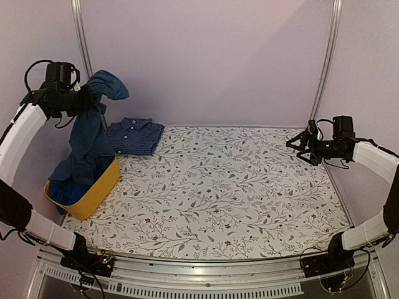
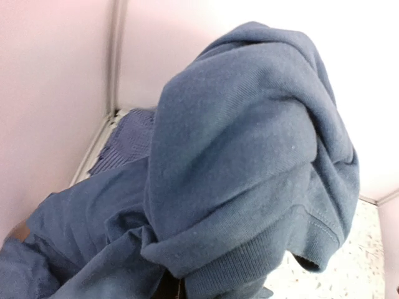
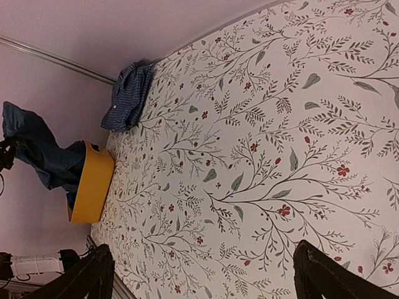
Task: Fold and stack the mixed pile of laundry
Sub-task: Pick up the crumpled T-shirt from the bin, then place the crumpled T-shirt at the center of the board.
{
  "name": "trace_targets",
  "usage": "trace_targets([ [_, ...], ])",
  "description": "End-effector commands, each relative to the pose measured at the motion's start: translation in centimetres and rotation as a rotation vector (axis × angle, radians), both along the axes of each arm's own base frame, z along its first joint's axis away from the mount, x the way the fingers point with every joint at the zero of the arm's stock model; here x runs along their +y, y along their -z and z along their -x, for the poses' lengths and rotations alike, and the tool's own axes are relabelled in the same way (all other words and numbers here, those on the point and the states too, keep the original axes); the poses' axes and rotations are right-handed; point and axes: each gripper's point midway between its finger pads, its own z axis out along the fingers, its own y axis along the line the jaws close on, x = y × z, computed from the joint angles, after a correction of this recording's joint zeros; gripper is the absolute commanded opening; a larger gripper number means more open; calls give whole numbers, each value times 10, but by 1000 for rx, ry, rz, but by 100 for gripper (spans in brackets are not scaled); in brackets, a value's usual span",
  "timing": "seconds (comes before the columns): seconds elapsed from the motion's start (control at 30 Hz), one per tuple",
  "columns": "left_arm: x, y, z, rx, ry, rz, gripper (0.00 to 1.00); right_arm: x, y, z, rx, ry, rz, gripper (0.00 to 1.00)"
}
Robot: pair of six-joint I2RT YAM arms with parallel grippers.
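The clear middle of the table is below and to the right in the top view, so the robot's left gripper will next swing to that side, go down and let go of the dark navy-teal garment.
A large dark navy-teal garment [image 1: 87, 140] from the laundry pile hangs from my left gripper [image 1: 92, 99], which is shut on its top, high above the yellow tub [image 1: 100, 187]. Its lower end still trails into the tub. The garment [image 2: 249, 143] fills the left wrist view and hides the fingers. A brighter royal-blue piece [image 1: 68, 192] lies inside the tub. A fine-checked blue collared shirt [image 1: 134, 135] lies folded at the back left of the table. My right gripper [image 1: 298, 148] hovers open and holding nothing over the table's right side, its fingertips [image 3: 312, 268] spread wide.
The table [image 1: 237, 187] has a white floral-patterned cover. The yellow tub [image 3: 93, 184] stands at its left edge, with the folded shirt [image 3: 128, 96] just behind it. Metal frame posts [image 1: 80, 37] rise at both back corners, against pale walls.
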Motion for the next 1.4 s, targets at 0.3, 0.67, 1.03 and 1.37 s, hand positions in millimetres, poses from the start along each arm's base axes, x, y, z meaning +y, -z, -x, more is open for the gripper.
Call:
trace_targets([
  [0.3, -299, -114, 31, -381, 948, 165, 0, 6, -22, 3, -75, -41, 2, 99],
  [0.67, -437, -37, 71, -199, 1351, 375, 0, 6, -12, 11, -60, -49, 5, 99],
  [1.03, -397, 164, 12, 275, 1133, 118, 26, 9, 7, 13, -9, -77, 5, 99],
  [1.37, -240, 226, -19, 404, 668, 193, 79, 29, 44, 21, 87, -163, 140, 91],
])
